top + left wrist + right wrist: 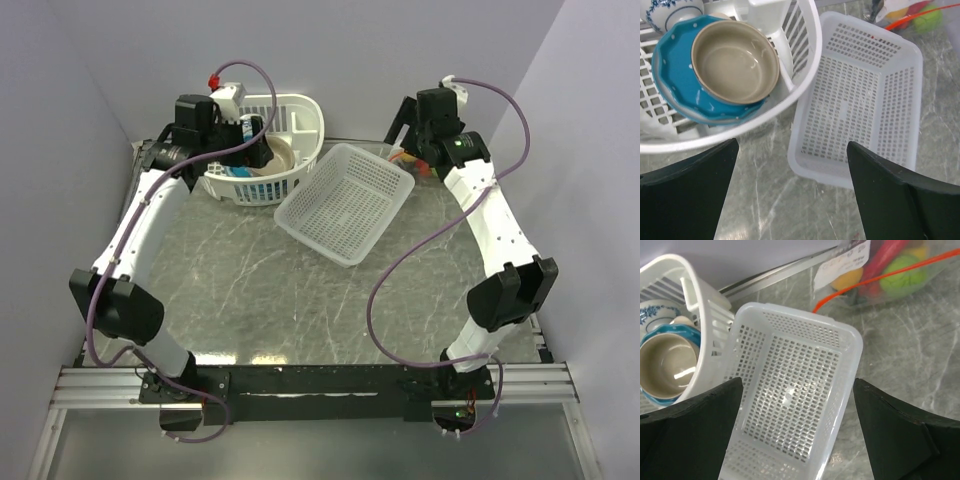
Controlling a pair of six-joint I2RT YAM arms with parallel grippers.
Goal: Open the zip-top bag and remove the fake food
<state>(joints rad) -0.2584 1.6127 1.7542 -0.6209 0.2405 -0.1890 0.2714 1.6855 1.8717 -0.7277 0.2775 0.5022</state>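
My right gripper moves down and toward the right in the right wrist view onto the orange-red zip strip (875, 279) next, as the strip marks the bag's opening.
The zip-top bag (890, 285) lies at the back of the table against the wall, clear with an orange-red zip strip (875, 279). Inside it I see fake food: a yellow-orange fruit (847, 278), a green lime (903, 275) and a red chili (885, 257). The bag also shows in the left wrist view (910, 15) and, partly hidden by the right arm, in the top view (404, 157). My right gripper (798, 385) is open and empty, above and in front of the bag. My left gripper (792, 150) is open and empty, over the table beside the baskets.
A rectangular white mesh basket (345, 200) sits mid-table, just left of the bag. A round white basket (300, 115) at the back left holds a beige bowl (735, 60) in a blue bowl (675, 75) and a blue-patterned cup (655, 312). Walls enclose three sides.
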